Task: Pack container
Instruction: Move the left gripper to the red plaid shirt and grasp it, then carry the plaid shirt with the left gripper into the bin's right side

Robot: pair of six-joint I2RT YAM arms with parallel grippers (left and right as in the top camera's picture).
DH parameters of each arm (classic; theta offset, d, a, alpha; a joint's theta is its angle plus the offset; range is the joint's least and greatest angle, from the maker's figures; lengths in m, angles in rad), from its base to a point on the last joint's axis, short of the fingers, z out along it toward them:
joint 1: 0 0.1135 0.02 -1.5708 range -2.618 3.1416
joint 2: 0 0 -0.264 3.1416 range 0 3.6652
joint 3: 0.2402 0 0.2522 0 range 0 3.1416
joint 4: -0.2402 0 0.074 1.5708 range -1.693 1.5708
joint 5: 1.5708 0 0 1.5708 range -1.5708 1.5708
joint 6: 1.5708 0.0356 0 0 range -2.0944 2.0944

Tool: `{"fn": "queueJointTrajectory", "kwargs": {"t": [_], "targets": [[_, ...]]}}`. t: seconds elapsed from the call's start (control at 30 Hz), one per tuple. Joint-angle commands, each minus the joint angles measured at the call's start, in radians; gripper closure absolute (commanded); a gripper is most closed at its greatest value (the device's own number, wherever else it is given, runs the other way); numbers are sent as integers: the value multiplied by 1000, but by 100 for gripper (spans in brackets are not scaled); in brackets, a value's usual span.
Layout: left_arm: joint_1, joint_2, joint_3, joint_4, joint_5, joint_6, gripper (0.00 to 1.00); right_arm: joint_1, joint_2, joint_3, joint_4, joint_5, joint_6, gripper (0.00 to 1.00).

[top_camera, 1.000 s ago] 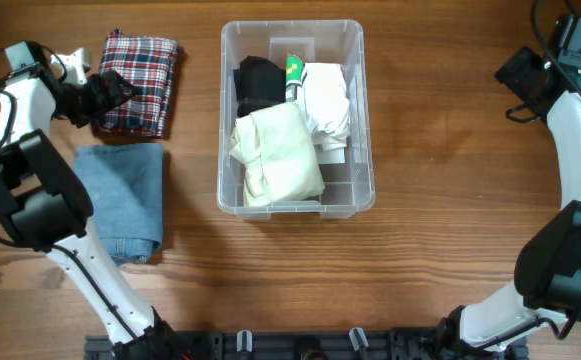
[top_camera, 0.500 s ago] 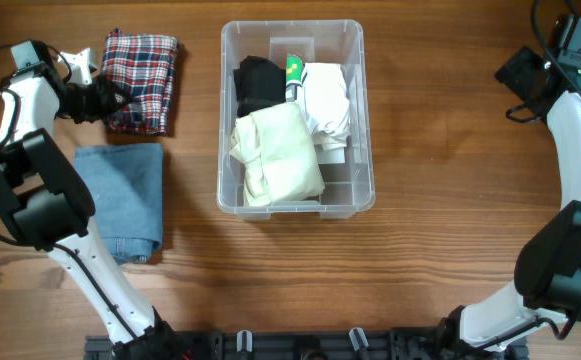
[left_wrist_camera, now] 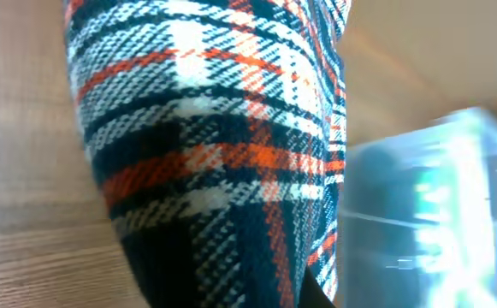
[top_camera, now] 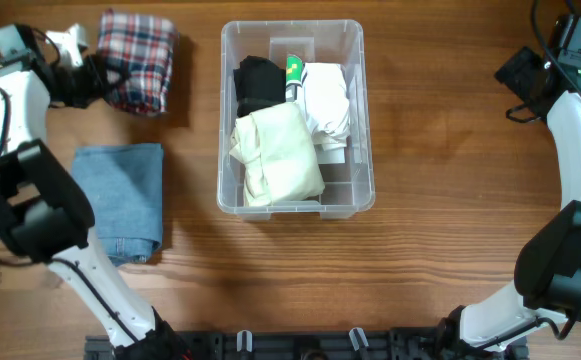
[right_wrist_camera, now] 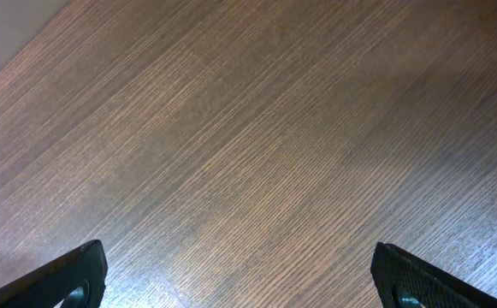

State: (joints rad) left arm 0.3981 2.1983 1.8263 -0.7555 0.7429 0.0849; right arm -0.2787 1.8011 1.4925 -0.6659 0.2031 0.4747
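My left gripper next lifts the plaid cloth over the container's left side, then lowers it onto the white garment (top_camera: 326, 102).
The clear container (top_camera: 367, 120) stands mid-table and holds a black garment (top_camera: 258, 80), a white one (top_camera: 327, 100), a cream one (top_camera: 280, 155) and a small green item (top_camera: 294, 68). To its upper left my left gripper (top_camera: 98, 75) is shut on the left edge of a folded red, white and navy plaid cloth (top_camera: 140, 55), which hangs above the table and casts a shadow. That plaid cloth (left_wrist_camera: 205, 154) fills the left wrist view and hides the jaws; the container (left_wrist_camera: 428, 214) is a blur at the right. My right gripper (right_wrist_camera: 239, 278) is open over bare wood.
A folded blue denim garment (top_camera: 120, 195) lies on the table left of the container, below the plaid cloth. The right arm (top_camera: 570, 110) curves along the far right edge of the table. A rail of fixtures (top_camera: 300, 345) runs along the front edge.
My left gripper closed on the plaid cloth's left edge and raised it, shifting it toward the table's far edge. The right arm and the container's contents have not moved.
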Motion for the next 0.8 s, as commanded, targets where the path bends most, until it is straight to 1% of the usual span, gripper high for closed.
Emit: {"fn": "queueJointTrajectory", "kwargs": {"t": [0.0, 0.07, 0.17, 0.2, 0.27, 0.4, 0.43, 0.53, 0.63, 0.73, 0.77], "targets": [[-10, -217, 41, 31, 143, -71, 96, 2, 12, -1, 3, 6, 15, 0], [-17, -284, 41, 33, 188, -126, 96, 2, 12, -1, 3, 6, 15, 0], [-55, -386, 41, 23, 260, -243, 96, 2, 12, -1, 3, 6, 15, 0], [-81, -422, 41, 7, 259, -286, 96, 2, 12, -1, 3, 6, 15, 0], [-159, -482, 41, -52, 239, -336, 96, 2, 12, -1, 3, 6, 15, 0], [-333, -515, 41, -169, 17, -493, 96, 2, 12, -1, 3, 6, 15, 0], [-407, -511, 37, -182, -54, -553, 96, 2, 12, -1, 3, 6, 15, 0], [-557, -486, 26, -159, -181, -650, 96, 2, 12, -1, 3, 6, 15, 0], [-660, -452, 25, -136, -283, -710, 96, 3, 12, -1, 3, 6, 15, 0], [-756, -404, 25, -135, -428, -797, 96, 3, 12, -1, 3, 6, 15, 0], [-778, -386, 25, -130, -443, -818, 96, 2, 12, -1, 3, 6, 15, 0]]}}
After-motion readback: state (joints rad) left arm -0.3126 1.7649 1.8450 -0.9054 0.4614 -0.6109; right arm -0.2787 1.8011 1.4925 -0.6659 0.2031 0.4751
